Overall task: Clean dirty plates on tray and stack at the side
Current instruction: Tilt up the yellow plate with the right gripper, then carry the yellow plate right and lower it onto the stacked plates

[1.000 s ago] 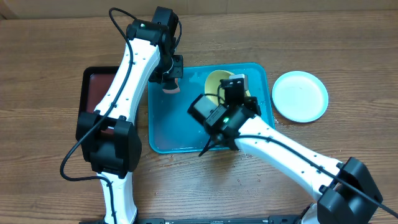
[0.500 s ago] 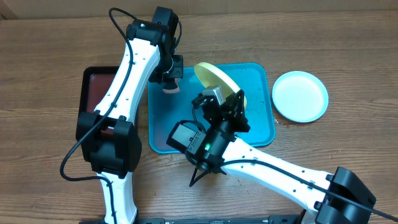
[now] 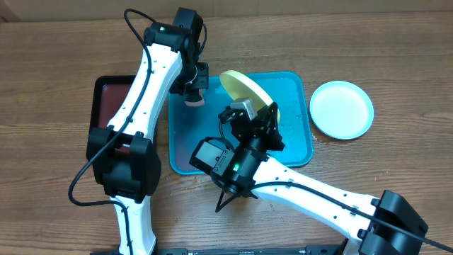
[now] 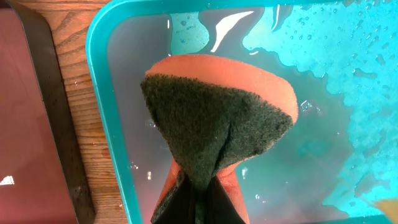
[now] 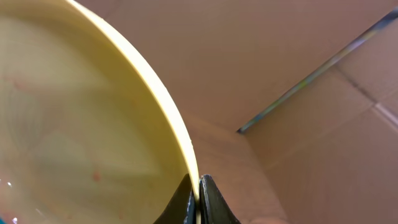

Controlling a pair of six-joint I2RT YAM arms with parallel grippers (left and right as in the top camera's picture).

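I will move my right gripper toward the pale cyan plate (image 3: 341, 109) beside the tray next and level the tilted yellow-green plate above it. Then I will lower the yellow-green plate and release its rim.
My right gripper (image 3: 265, 112) is shut on the rim of the yellow-green plate (image 3: 244, 87) and holds it tilted up on edge above the cyan-blue tray (image 3: 294, 152). In the right wrist view the plate (image 5: 81, 118) fills the left side, with faint red specks, and the jaws (image 5: 198, 198) pinch its rim. My left gripper (image 3: 192, 91) is shut on an orange sponge with a dark green scrub face (image 4: 214, 118), held over the tray's wet far-left corner (image 4: 102, 93). A pale cyan plate (image 3: 341, 109) lies on the table to the right of the tray.
A black tray with a dark red inside (image 3: 106, 99) stands left of the blue tray, partly under the left arm; its edge shows in the left wrist view (image 4: 43, 112). Water pools in the blue tray. The right arm crosses the table's front right.
One second ago the yellow-green plate lay flat in the tray under my right gripper. It has since been tilted up on edge. Nothing has moved in the last half second.
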